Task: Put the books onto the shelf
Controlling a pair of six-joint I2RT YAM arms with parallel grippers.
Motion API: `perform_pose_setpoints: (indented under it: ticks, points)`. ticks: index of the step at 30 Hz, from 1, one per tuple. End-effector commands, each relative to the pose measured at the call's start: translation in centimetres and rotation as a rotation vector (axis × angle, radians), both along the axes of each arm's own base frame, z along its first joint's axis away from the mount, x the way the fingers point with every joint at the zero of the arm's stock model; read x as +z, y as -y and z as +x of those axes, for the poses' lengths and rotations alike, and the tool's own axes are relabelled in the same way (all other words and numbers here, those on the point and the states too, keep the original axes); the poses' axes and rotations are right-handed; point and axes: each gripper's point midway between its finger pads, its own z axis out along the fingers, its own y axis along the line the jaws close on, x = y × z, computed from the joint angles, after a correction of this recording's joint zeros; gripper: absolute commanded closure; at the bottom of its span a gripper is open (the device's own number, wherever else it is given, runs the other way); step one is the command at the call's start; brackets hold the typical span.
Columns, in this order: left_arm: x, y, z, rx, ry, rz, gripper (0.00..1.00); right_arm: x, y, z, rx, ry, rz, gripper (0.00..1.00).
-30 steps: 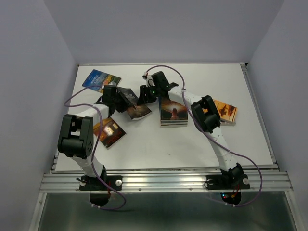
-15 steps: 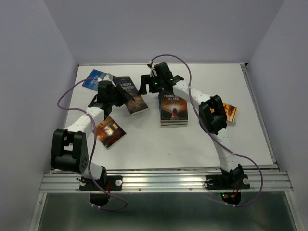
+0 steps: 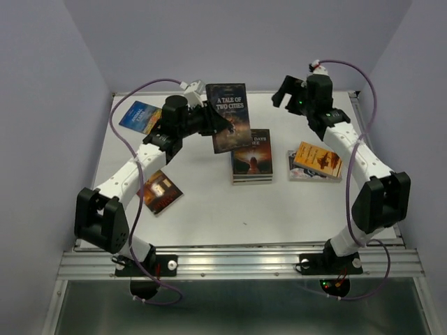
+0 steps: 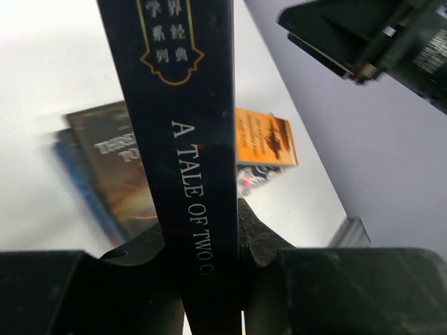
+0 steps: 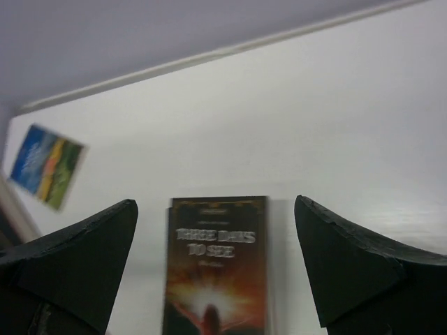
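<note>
Next, my left gripper moves across and down to release the book onto the small stack [image 3: 254,155] [image 4: 115,160], as that lies below it, to its right in the top view.
My left gripper [image 3: 211,123] is shut on a dark book titled "A Tale of Two Cities [image 3: 228,116]", held cover up and somewhat tilted above the table. In the left wrist view its spine [image 4: 188,139] is clamped between my fingers [image 4: 255,234]. My right gripper [image 3: 294,95] hangs open and empty at the back right, with its jaws wide in the right wrist view [image 5: 215,209]. Below them lies a small stack topped by "Three Days to See" [image 5: 213,272] [image 3: 251,158]. Other books lie flat: orange [image 3: 318,159], blue [image 3: 140,116] and brown [image 3: 159,192]. The shelf is out of view.
The white table [image 3: 209,216] is boxed in by grey walls at the left, back and right. A metal rail [image 3: 237,264] runs along the near edge, by the arm bases. The right arm's wrist [image 4: 377,42] shows near the held book in the left wrist view.
The left gripper lifted the dark book off the table and carried it to the right, its cover still facing up. The right gripper opened wide and swung away to the back right corner.
</note>
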Motion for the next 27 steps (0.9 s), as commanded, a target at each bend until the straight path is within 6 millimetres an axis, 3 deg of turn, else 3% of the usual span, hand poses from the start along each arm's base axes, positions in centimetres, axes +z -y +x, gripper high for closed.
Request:
perform_pose_setpoints:
  ticks: [1, 2, 6, 8, 9, 11, 15, 23, 25, 27]
  points:
    - [5.3, 4.7, -0.8, -0.216, 0.176, -0.083, 1.00, -2.4, 6.9, -1.5, -0.216, -0.046, -0.034, 0.00]
    - [4.8, 6.1, -0.6, -0.253, 0.161, -0.089, 1.00, -2.5, 8.6, -1.8, -0.262, -0.046, -0.041, 0.00]
    - [3.2, 9.4, -0.1, -0.348, 0.104, -0.102, 1.00, -2.8, 11.9, -3.5, -0.338, -0.055, -0.038, 0.00]
    - [2.9, 10.4, 0.4, -0.363, 0.077, -0.118, 1.00, -2.6, 12.5, -4.0, -0.352, -0.053, -0.019, 0.00]
    - [1.4, 11.2, 0.6, -0.387, 0.043, -0.120, 1.00, -3.0, 12.9, -4.1, -0.361, -0.062, -0.016, 0.00]
    - [1.1, 12.2, 1.0, -0.408, 0.019, -0.137, 1.00, -3.1, 12.5, -4.1, -0.337, -0.069, -0.010, 0.00]
    - [-3.0, 13.4, 2.3, -0.403, -0.076, -0.116, 1.00, -3.9, 12.4, -3.8, -0.325, -0.093, 0.000, 0.00]
    - [-9.0, 13.0, 3.6, -0.338, -0.224, -0.031, 1.00, -5.2, 12.0, -3.3, -0.302, -0.131, 0.023, 0.00]
    - [-10.5, 12.3, 4.0, -0.297, -0.256, 0.019, 0.84, -5.4, 11.9, -3.3, -0.298, -0.136, 0.024, 0.00]
    - [-11.3, 11.7, 4.1, -0.263, -0.270, 0.054, 0.61, -5.6, 11.9, -3.3, -0.296, -0.140, 0.020, 0.00]
